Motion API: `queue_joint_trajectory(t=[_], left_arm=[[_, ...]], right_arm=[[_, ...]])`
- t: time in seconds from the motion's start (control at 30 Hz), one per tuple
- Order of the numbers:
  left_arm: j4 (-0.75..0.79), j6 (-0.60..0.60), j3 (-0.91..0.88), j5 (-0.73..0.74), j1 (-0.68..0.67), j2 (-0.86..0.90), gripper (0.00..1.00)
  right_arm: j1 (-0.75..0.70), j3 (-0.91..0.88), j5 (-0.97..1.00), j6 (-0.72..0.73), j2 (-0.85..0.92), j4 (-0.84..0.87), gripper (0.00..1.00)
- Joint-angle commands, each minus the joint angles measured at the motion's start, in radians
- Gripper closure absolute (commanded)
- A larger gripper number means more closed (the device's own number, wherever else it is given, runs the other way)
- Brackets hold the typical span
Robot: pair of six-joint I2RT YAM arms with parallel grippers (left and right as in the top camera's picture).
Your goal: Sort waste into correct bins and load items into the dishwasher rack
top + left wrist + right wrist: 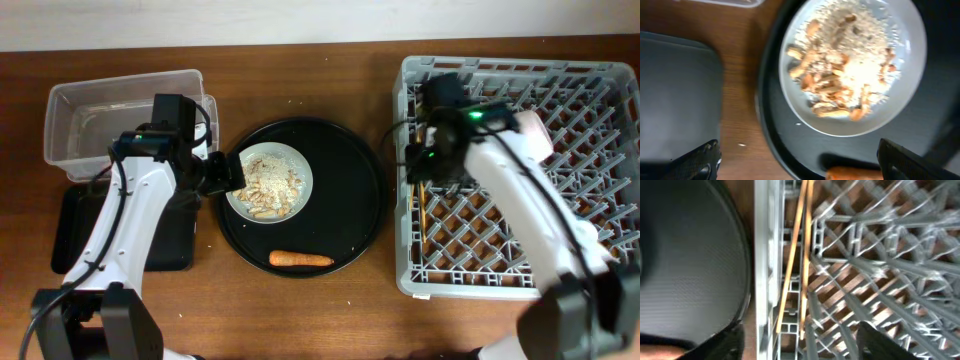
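Observation:
My left gripper turns while it moves back and down onto the carrot's middle next, since the orange carrot runs in line with my open fingers' spread.
The grey-white plate with beige food scraps sits on the large round black tray; an orange carrot lies at the tray's front. My left gripper is open at the plate's left edge; in the left wrist view it hangs above the plate, scraps and carrot tip. My right gripper is open over the grey rack's left side. Two chopsticks lie in the rack below my right gripper. A pinkish bowl sits in the rack.
The clear tub stands at the back left, with the flat black tray in front of it, also in the left wrist view. The round tray's edge shows in the right wrist view.

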Motion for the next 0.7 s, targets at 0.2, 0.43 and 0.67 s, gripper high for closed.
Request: queue_joint_trajectory(t=[0.2,0.43,0.67], left_arm=[[0.005,-0.600,-0.073,0.090,-0.298,-0.020,0.01],[0.028,-0.993,-0.173,-0.029,-0.490,-0.018,0.01],[0.233,-1.018,-0.302,-0.095,-0.571,-0.012,0.01]], right_arm=[[-0.312,0.030,-0.114,-0.016,-0.122,-0.153,0.01],[-0.311,0.030,-0.113,-0.023,-0.122,-0.150,0.01],[-0.311,0.030,-0.113,-0.023,-0.122,-0.154,0.01]])
